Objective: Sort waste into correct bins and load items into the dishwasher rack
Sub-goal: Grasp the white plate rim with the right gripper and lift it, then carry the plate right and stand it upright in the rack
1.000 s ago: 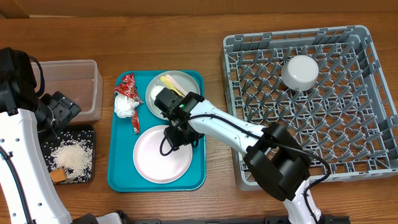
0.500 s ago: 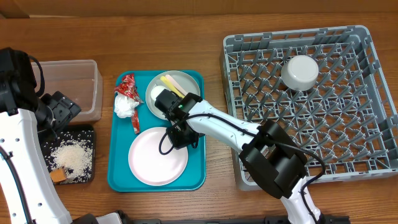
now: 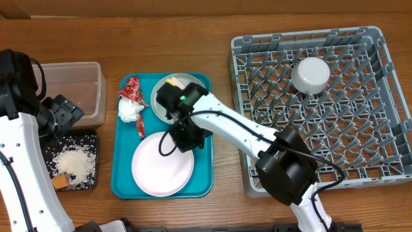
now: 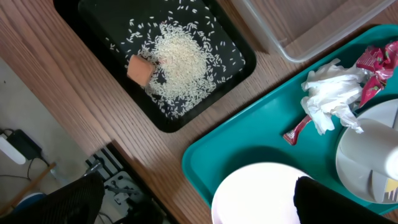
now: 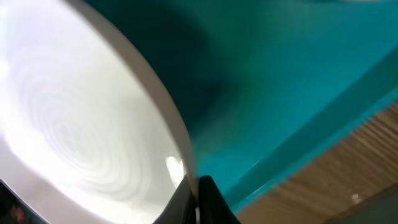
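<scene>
The right gripper moves up and outward to the pegs [image 3: 277,68] beside the upturned white bowl next, then lowers and releases the plate, since those pegs stand empty.
My right gripper [image 3: 183,139] is shut on the right rim of the white plate [image 3: 161,166], which is held just above the front of the teal tray [image 3: 122,180]. In the right wrist view both fingers [image 5: 211,202] pinch the plate's edge [image 5: 180,149]. The grey plate [image 3: 158,98] with the pale yellow cutlery [image 3: 172,82] sits behind, partly hidden by the arm. The red wrapper [image 3: 133,86] and white napkin [image 3: 131,109] lie on the tray's left side. Rice [image 4: 180,56] and an orange cube [image 4: 140,68] rest in the black tray [image 4: 239,62]. My left gripper [image 3: 63,115] hangs open above the black tray.
The clear tub [image 3: 77,90] stands behind the black tray at the far left. The big grey dishwasher rack [image 3: 360,161] fills the right side, with an upturned white bowl [image 3: 310,75] among its pegs. Bare wood lies between the teal tray and the rack.
My right gripper has closed on the white plate's rim. The plate has moved a little left and forward, lifted just off the teal tray. The left arm has not moved.
</scene>
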Robot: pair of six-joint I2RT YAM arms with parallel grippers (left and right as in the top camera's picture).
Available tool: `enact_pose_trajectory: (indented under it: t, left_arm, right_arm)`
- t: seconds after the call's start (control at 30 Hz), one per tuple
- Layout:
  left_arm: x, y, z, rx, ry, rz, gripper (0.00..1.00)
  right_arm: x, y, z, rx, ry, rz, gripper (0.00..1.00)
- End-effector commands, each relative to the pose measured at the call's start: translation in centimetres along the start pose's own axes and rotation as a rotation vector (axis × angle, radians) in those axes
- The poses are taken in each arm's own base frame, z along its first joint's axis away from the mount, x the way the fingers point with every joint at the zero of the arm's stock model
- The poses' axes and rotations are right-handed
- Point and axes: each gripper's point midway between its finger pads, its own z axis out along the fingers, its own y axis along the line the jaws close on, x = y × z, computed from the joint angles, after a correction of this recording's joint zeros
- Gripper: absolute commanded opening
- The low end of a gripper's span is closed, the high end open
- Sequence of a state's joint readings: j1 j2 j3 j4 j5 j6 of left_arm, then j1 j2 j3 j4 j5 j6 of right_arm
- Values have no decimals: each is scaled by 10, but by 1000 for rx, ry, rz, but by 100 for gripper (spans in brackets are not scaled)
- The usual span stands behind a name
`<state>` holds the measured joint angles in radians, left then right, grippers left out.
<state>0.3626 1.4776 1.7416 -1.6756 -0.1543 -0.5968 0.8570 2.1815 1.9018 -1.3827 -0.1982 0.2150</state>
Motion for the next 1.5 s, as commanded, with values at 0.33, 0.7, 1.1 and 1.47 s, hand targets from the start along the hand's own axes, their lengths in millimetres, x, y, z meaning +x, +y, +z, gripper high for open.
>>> enact_pose_trajectory:
  t: [0.33,0.7,1.1,1.47]
  left_arm:
    - [-2,2,3,-17,1,-12,100]
    - [-2,2,3,-17,1,-11,100]
    - [-1,2,3,-17,2,-11,100]
    - [-1,2,3,-17,2,-11,100]
  right_arm:
    - [4,-101,-225,141,-485,188,4]
    - [64,-285,-296,413,-650,748,4]
    - [87,-362,-306,692,-714,1023,4]
    - [83,-380,-259,789,-639,1075,4]
